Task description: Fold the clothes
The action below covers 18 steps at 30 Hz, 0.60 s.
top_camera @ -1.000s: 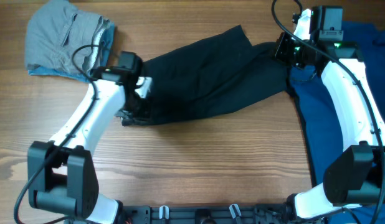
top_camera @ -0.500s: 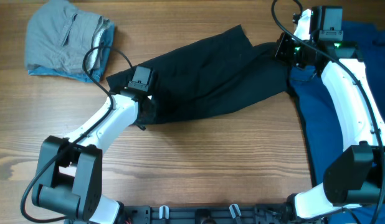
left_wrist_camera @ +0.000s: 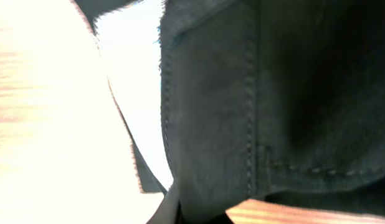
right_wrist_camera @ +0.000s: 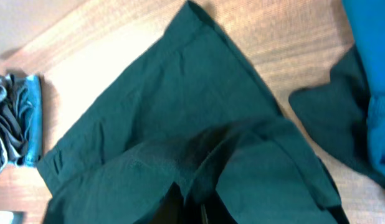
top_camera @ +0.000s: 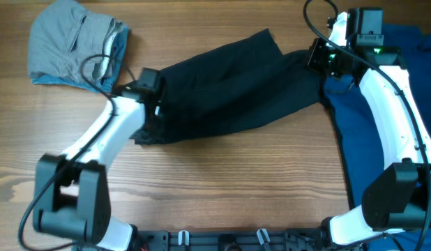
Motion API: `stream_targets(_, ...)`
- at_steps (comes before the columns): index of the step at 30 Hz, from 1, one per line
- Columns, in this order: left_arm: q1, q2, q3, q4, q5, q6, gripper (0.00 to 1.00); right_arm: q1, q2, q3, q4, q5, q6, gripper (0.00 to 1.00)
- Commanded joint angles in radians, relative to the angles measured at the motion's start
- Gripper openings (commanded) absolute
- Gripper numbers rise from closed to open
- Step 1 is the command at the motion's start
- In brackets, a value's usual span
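A piece of the black garment (top_camera: 229, 84) is uncovered beyond the pinched fold, so my right gripper will move a little outward toward the garment's far corner (top_camera: 266, 35) and then open.
The large black garment (top_camera: 229, 84) lies stretched across the table from lower left to upper right. My left gripper (top_camera: 150, 117) is shut on its left end. In the left wrist view the stitched black fabric (left_wrist_camera: 273, 93) fills the right half of the frame and runs down between the fingers (left_wrist_camera: 202, 211). My right gripper (top_camera: 315, 58) is shut on the garment's right end. In the right wrist view a fold of it (right_wrist_camera: 180, 124) is pinched at the gripper (right_wrist_camera: 194, 208). A bright blue garment (top_camera: 383, 118) lies under the right arm. A grey garment with a light-blue edge (top_camera: 72, 45) lies bunched at the far left.
The blue garment covers the table's right side out to the edge and shows at the right wrist view's top right (right_wrist_camera: 373, 43). The grey bundle shows at that view's left edge (right_wrist_camera: 15, 124). Bare wooden table (top_camera: 236, 181) lies in front of the black garment.
The left arm swung right, then back left, and the black garment's left end shifted with it. The right arm and the other garments have not moved.
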Motion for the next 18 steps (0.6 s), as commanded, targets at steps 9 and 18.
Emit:
stream_targets(9,0.112,-0.153,0.06,-0.002,0.005,-0.054,0.04,0.006,0.027,0.021,0.171,0.022,-0.062,0.05)
stream_targets(18,0.156,-0.068,0.059,0.248,-0.006,-0.05,0.8,0.047,0.216,0.021,0.354,0.056,-0.111,0.73)
